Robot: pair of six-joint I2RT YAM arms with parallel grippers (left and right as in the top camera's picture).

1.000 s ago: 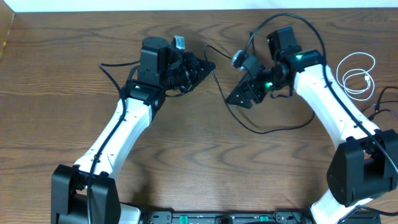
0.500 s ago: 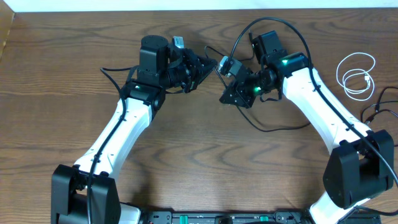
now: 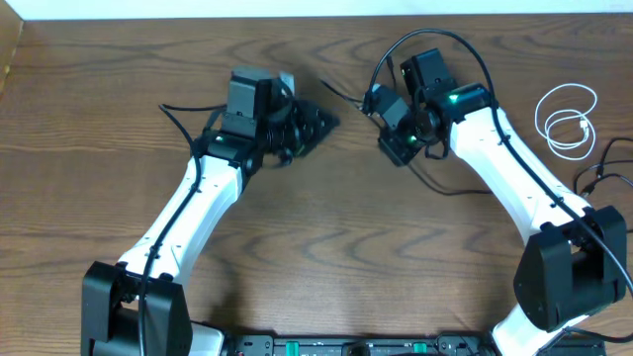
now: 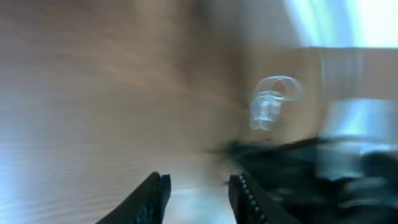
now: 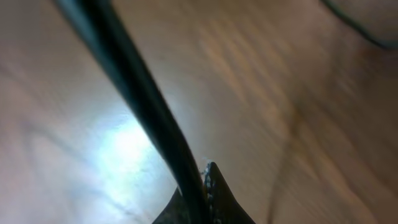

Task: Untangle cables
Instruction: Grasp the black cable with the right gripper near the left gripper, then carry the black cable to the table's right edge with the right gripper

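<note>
The cable in my right gripper should swing to the right in the overhead view next. I should let go of it at the table edge, where dark wires already lie.
My right gripper (image 3: 393, 151) is shut on a thin black cable (image 5: 143, 106), which runs diagonally up out of the pinched fingertips (image 5: 214, 186) in the right wrist view. From above, the black cable (image 3: 341, 92) stretches between the two arms. My left gripper (image 3: 326, 121) is a little left of it, and its jaws (image 4: 199, 186) stand apart with nothing between them. This view is blurred. The white cable (image 3: 566, 119) lies coiled at the far right of the table, and shows as a pale blur (image 4: 273, 99) ahead of the left fingers.
The right arm's own thick black wire (image 3: 435, 35) loops above its wrist. More dark wires (image 3: 605, 173) lie at the table's right edge. A cardboard edge (image 3: 8, 49) shows at the top left. The wooden table (image 3: 326, 247) is bare in front.
The right gripper has moved a little to the left and shut on the black cable. The left gripper has let go, opened partway and drawn back to the left.
</note>
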